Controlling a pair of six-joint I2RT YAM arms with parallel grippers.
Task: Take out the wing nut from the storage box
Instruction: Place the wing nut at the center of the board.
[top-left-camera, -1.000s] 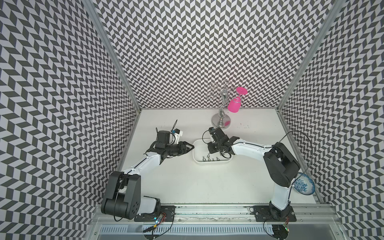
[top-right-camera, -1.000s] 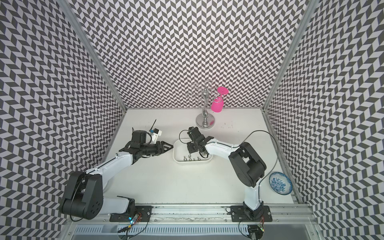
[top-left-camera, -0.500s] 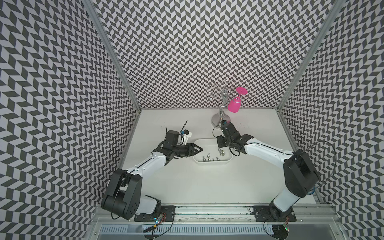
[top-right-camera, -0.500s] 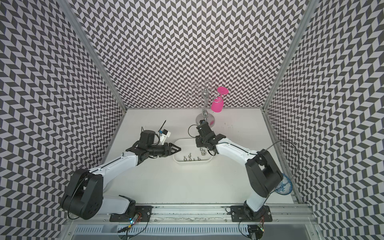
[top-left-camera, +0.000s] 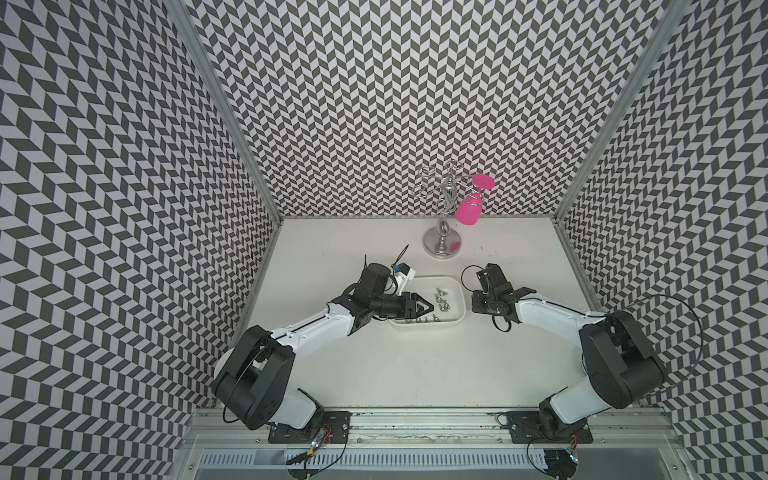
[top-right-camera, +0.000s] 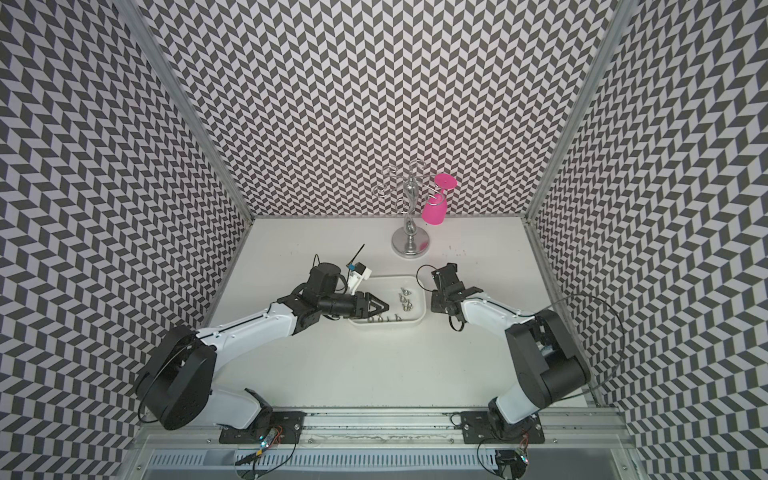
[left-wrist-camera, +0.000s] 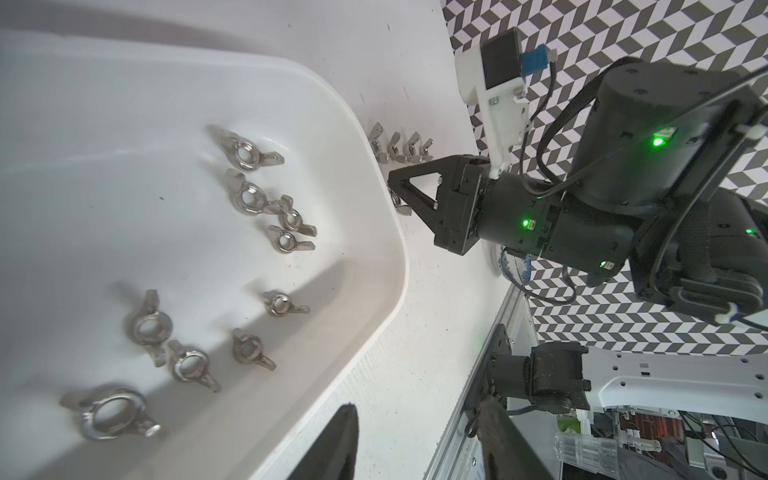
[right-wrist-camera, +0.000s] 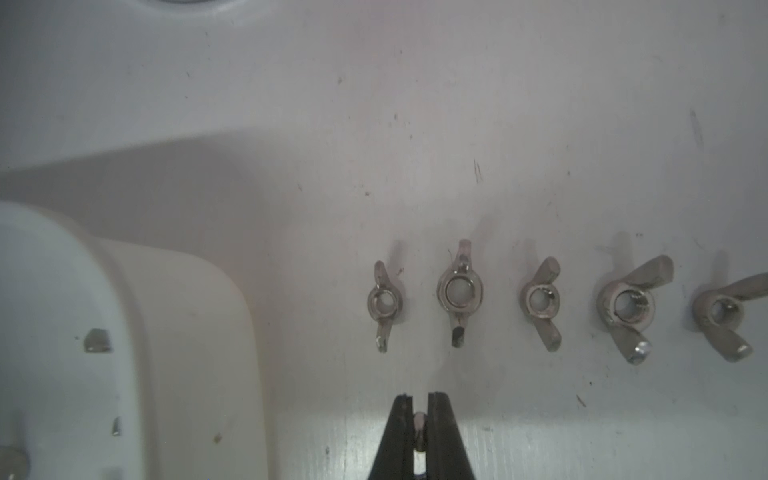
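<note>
The small wing nut should go down onto that clear patch (right-wrist-camera: 413, 379) of bare tabletop on the row's near side beside the box. I should lower my right gripper there next and release it.
The storage box (top-left-camera: 459, 291) is a shallow white tray mid-table, with several loose wing nuts (left-wrist-camera: 248, 195) in it. My left gripper (top-left-camera: 429, 308) hovers over the box's left part, open, with nothing between its fingers (left-wrist-camera: 340, 440). My right gripper (right-wrist-camera: 419, 411) points down at the table just outside the box's right end (left-wrist-camera: 401, 249). It is shut on a small wing nut (right-wrist-camera: 420, 420), which sits edge-on between the fingertips. A row of several wing nuts (right-wrist-camera: 459, 293) lies on the table right beyond those fingertips. In both top views the right wrist (top-right-camera: 446, 291) hides that row.
A chrome glass stand (top-left-camera: 443, 245) stands at the back with a pink glass (top-left-camera: 468, 210) hanging from it. A bit of a blue-patterned bowl (left-wrist-camera: 513, 266) shows behind the right gripper. Patterned walls close in three sides, and a metal rail (top-left-camera: 415, 419) runs along the front.
The left gripper has moved right, from beside the box to over it. The right gripper has moved right, from over the box to just outside its right end.
</note>
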